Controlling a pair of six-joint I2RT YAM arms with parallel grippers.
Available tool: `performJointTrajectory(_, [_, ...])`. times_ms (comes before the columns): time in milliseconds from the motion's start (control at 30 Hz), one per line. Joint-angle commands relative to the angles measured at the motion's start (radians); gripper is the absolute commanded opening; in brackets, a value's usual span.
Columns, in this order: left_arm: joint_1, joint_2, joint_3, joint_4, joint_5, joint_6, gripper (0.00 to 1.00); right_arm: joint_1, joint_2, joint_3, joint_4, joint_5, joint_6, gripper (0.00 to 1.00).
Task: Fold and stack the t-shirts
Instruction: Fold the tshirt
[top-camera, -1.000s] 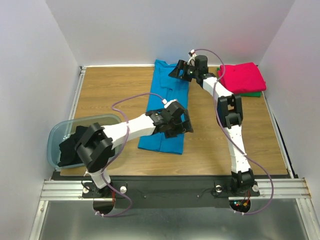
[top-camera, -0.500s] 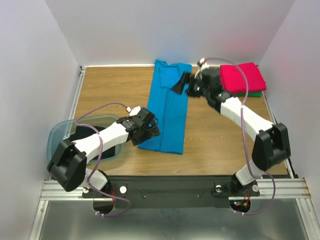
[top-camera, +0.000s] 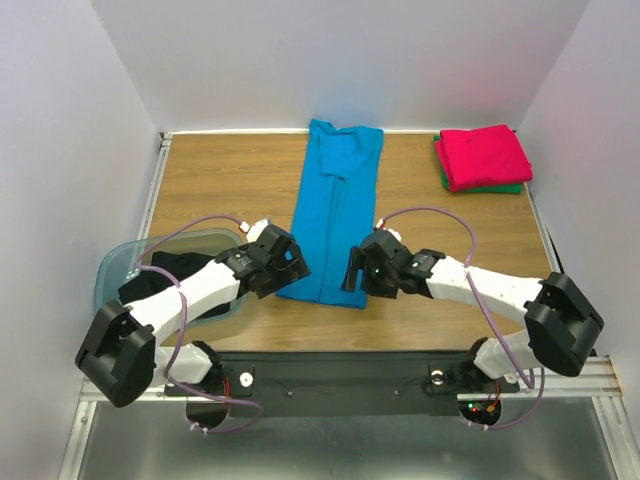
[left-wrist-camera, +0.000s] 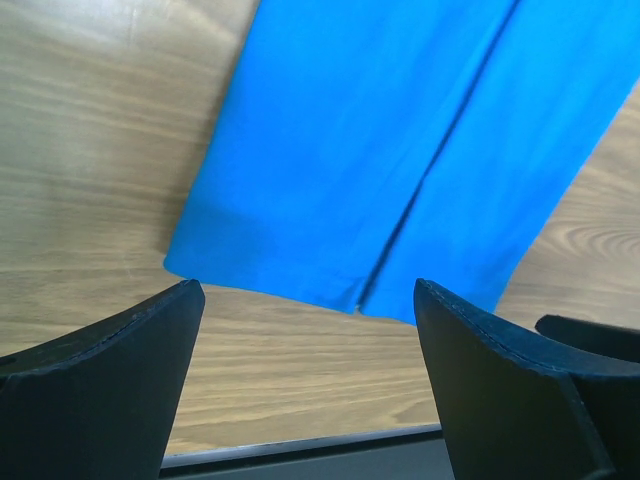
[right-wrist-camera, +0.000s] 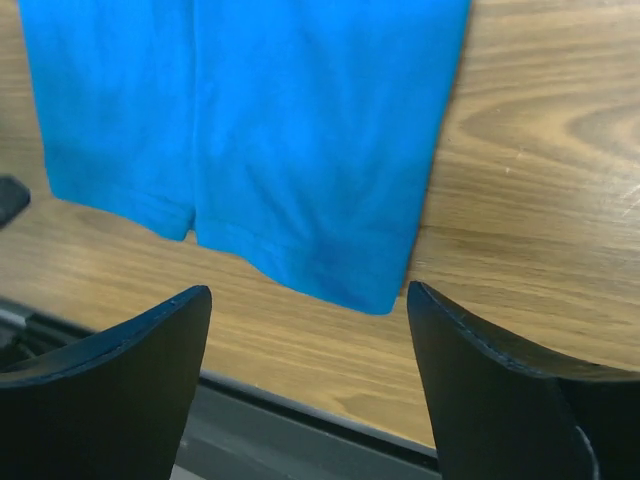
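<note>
My left gripper needs to move down next onto the near corner of the folded t-shirt on the bin's side and close there, because that corner lies flat below its open fingers.
The bright blue t-shirt (top-camera: 335, 218) lies flat in the table's middle, folded into a long narrow strip; it shows in the left wrist view (left-wrist-camera: 400, 140) and the right wrist view (right-wrist-camera: 260, 130). My left gripper (top-camera: 290, 268) is open and empty by the strip's near left corner. My right gripper (top-camera: 355, 275) is open and empty by its near right corner. The red-pink t-shirt (top-camera: 485, 155) lies folded on the green t-shirt (top-camera: 500, 188) at the far right. The black t-shirt (top-camera: 165, 275) lies in the bin.
The translucent blue-grey plastic bin (top-camera: 115, 265) stands at the near left. The table's near edge (left-wrist-camera: 300, 450) runs just below both grippers. White walls close in the table on three sides.
My right arm has swung from the shirt's far end down to its near right corner. My left gripper has moved from over the shirt's middle to its near left corner. The shirt lies still.
</note>
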Motion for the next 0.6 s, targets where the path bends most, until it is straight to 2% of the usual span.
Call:
performJointTrajectory(0, [0.003, -0.049, -0.034, 0.040, 0.014, 0.017, 0.98, 0.034, 0.046, 0.014, -0.003, 0.102, 0.113, 0.81])
performJointTrajectory(33, [0.003, -0.060, -0.039, 0.037, 0.013, 0.017, 0.98, 0.046, 0.060, 0.018, -0.003, 0.105, 0.120, 0.70])
performJointTrajectory(67, [0.005, -0.066, -0.043, 0.028, 0.005, 0.016, 0.98, 0.052, 0.071, 0.025, -0.005, 0.103, 0.125, 0.66])
performJointTrajectory(233, [0.005, -0.113, -0.063, 0.022, -0.023, -0.001, 0.98, 0.090, 0.108, 0.007, -0.006, 0.106, 0.160, 0.54])
performJointTrajectory(567, [0.011, -0.106, -0.060, 0.020, -0.017, -0.006, 0.98, 0.097, 0.172, -0.016, -0.011, 0.134, 0.176, 0.46])
